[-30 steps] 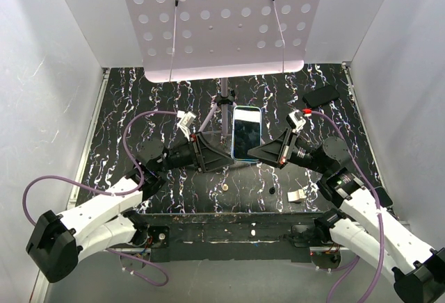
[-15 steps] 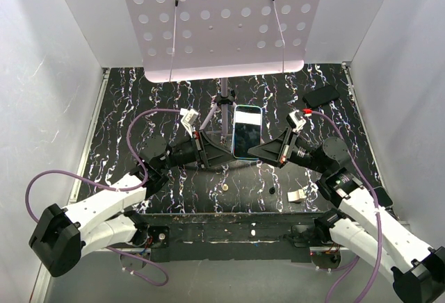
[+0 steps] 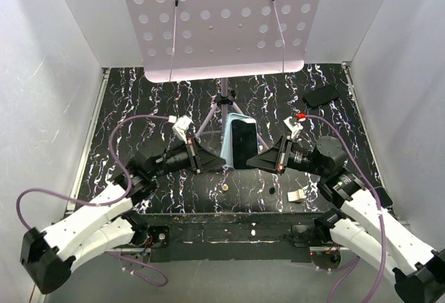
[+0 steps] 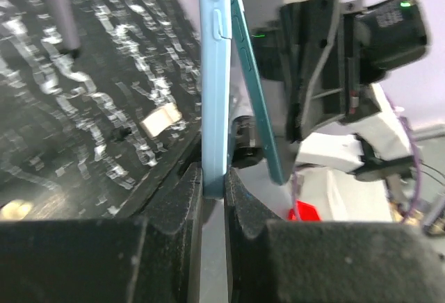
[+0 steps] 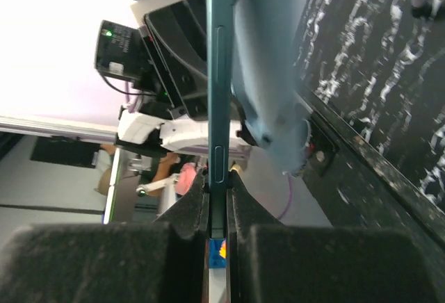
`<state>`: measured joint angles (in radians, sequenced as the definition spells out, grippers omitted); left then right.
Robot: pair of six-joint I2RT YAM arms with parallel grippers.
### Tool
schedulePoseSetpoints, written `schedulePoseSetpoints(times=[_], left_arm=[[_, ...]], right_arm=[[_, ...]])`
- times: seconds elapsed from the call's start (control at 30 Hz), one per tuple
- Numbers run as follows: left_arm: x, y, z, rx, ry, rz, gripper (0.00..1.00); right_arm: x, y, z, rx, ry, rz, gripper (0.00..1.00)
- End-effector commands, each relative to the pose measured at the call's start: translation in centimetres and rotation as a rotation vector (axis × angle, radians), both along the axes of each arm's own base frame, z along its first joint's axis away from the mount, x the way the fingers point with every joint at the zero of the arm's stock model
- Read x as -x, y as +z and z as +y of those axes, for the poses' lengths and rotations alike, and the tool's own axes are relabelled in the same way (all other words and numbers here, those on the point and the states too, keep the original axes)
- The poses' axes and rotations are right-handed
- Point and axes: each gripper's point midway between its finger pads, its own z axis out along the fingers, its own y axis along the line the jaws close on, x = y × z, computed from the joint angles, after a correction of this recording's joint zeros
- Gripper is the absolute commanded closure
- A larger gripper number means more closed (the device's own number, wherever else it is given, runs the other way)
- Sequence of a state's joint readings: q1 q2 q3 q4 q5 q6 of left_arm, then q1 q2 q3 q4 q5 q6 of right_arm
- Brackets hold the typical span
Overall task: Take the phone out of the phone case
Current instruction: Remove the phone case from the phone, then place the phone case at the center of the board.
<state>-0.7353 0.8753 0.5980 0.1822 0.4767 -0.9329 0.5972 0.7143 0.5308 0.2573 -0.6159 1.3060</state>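
Observation:
The left gripper will go down, outward and to the left in the top view to let go of the case [image 3: 227, 138], because the bare far part of the tabletop is that way below it.
The phone [image 3: 244, 143], black with a dark glossy screen and a teal edge, is held roughly flat, screen up, above the table, between the two arms. My right gripper [image 3: 259, 162] is shut on its right edge, which shows as a thin teal strip in the right wrist view [image 5: 218, 74] between my fingers [image 5: 218, 178]. The light blue phone case [image 3: 227, 138] stands just left of the phone, splayed away from it at the near end. My left gripper [image 3: 211, 165] is shut on the case's edge [image 4: 214, 74], at my fingers [image 4: 214, 178]. The phone's teal edge [image 4: 254, 87] leans away from the case.
A black slab [image 3: 321, 96] lies at the back right. A small white block [image 3: 297, 195] and two small round bits [image 3: 227, 187] lie near the front edge. A tripod stand [image 3: 224, 101] holds a perforated white board [image 3: 215, 18] behind the phone. White walls close both sides.
The phone and case were one flat piece held between both grippers. Now they are splayed apart, the case towards the left gripper. The left arm has swung lower and leftwards.

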Motion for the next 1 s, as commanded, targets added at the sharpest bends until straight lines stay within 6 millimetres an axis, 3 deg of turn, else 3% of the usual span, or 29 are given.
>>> schedulePoseSetpoints(times=[0.0, 0.2, 0.27, 0.37, 0.43, 0.57, 0.8, 0.83, 0.87, 0.93, 0.97], left_arm=[[-1.0, -3.4, 6.2, -0.264, 0.275, -0.03, 1.0], [-0.3, -7.9, 15.4, -0.598, 0.569, 0.044, 1.0], [-0.7, -8.9, 17.0, -0.699, 0.628, 0.076, 1.0], [-2.5, -8.2, 18.2, -0.821, 0.694, 0.044, 1.0], [-4.6, -6.6, 18.4, -0.848, 0.726, 0.006, 1.0], [-10.0, -5.9, 20.6, -0.836, 0.824, 0.035, 1.0], [-20.2, -8.5, 23.7, -0.578, 0.862, 0.169, 1.0], [-21.8, -8.7, 23.3, -0.543, 0.841, 0.163, 1.0], [-23.5, -8.6, 24.5, -0.51, 0.864, 0.15, 1.0], [-26.3, -8.3, 23.6, -0.393, 0.794, 0.137, 1.0], [-27.1, -9.2, 22.7, -0.363, 0.713, 0.173, 1.0]], right_arm=[[0.5, 1.6, -2.2, 0.124, -0.102, -0.164, 0.99], [0.3, 2.6, -4.4, 0.226, -0.21, -0.254, 0.99], [0.3, 2.3, -4.4, 0.233, -0.205, -0.246, 0.99], [0.7, 2.1, -4.1, 0.211, -0.18, -0.238, 0.99], [1.0, 2.2, -4.1, 0.199, -0.171, -0.235, 0.99], [1.7, 2.5, -4.6, 0.192, -0.174, -0.235, 0.99], [2.9, 3.2, -4.9, 0.173, -0.149, -0.232, 0.99], [3.1, 3.2, -4.9, 0.173, -0.142, -0.234, 0.99], [3.1, 3.0, -4.8, 0.176, -0.138, -0.232, 0.99], [3.1, 2.6, -4.8, 0.189, -0.133, -0.226, 0.99], [3.1, 2.4, -4.8, 0.194, -0.129, -0.223, 0.99]])
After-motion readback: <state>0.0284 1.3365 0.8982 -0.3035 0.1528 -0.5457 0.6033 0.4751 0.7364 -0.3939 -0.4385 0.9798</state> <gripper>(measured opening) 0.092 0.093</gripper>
